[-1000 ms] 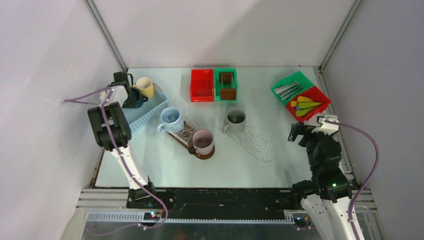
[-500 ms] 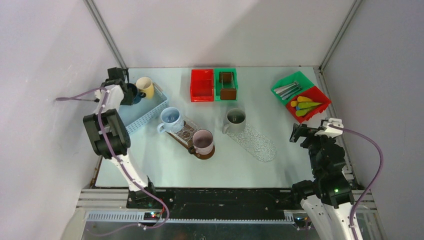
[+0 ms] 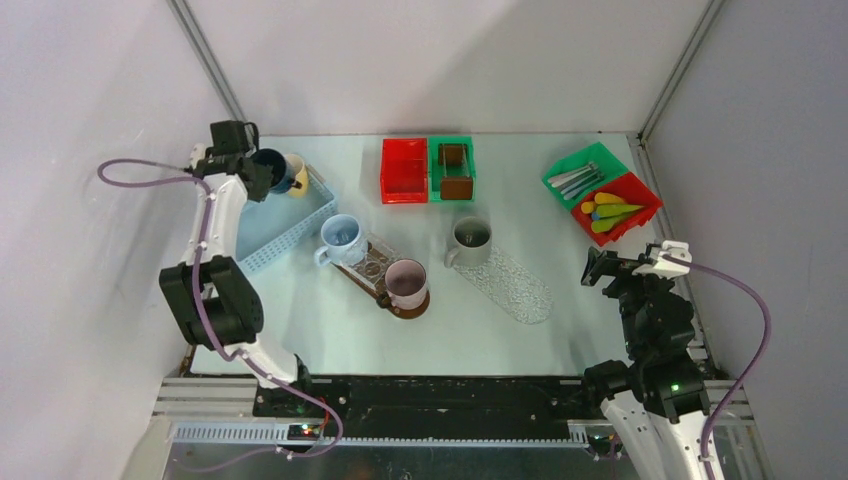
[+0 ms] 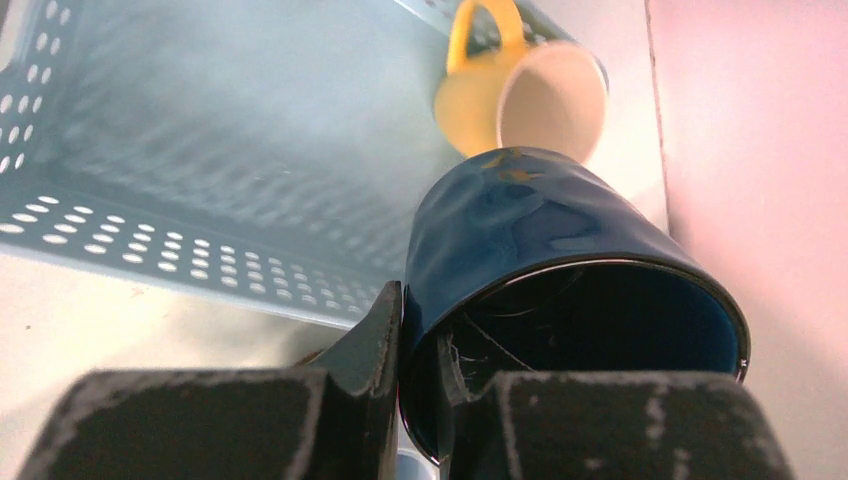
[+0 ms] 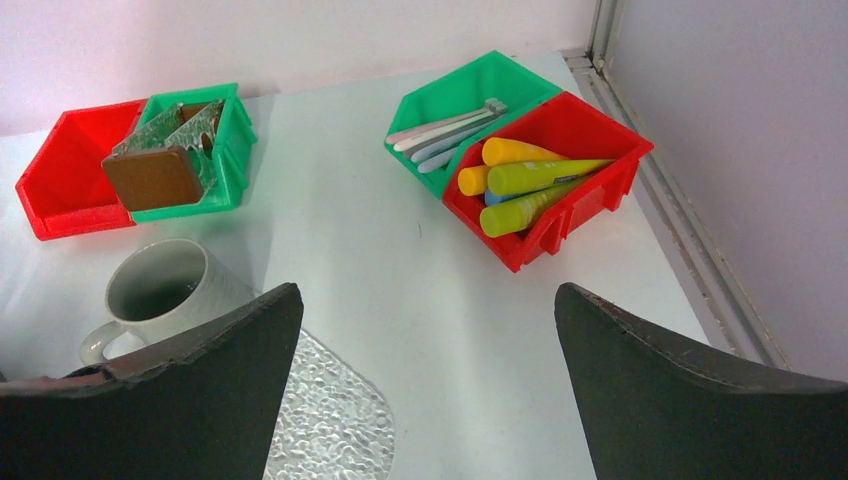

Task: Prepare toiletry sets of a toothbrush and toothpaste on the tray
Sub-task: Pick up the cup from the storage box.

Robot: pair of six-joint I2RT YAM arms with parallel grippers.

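Observation:
My left gripper will carry the mug across and down to release it, since the clear tray's bare part [image 3: 506,278] is below the gripper, to its right in the top view.
Pale toothbrushes [image 3: 575,178] [image 5: 445,135] lie in a green bin at the back right. Beside them, a red bin holds yellow and lime toothpaste tubes [image 3: 610,212] [image 5: 530,180]. A clear textured tray [image 3: 510,283] [image 5: 330,420] lies mid-table with a grey mug [image 3: 470,240] [image 5: 155,290] on its far end. My right gripper [image 3: 597,268] [image 5: 428,310] hangs open and empty to the tray's right, short of the bins. My left gripper [image 3: 262,172] [image 4: 418,330] is shut on the rim of a dark blue mug [image 3: 272,168] [image 4: 540,250], held above the blue basket [image 3: 290,225] [image 4: 200,150].
A yellow mug [image 3: 296,175] [image 4: 520,95] lies in the basket's far corner. A red bin [image 3: 404,170] and a green bin of brown coasters [image 3: 454,170] stand at the back centre. A light blue mug [image 3: 341,238] and a pink mug [image 3: 406,283] sit on a brown tray.
My left arm has stretched up and back, lifting the dark blue mug out of the basket. My right gripper has drifted slightly nearer and to the right, still open.

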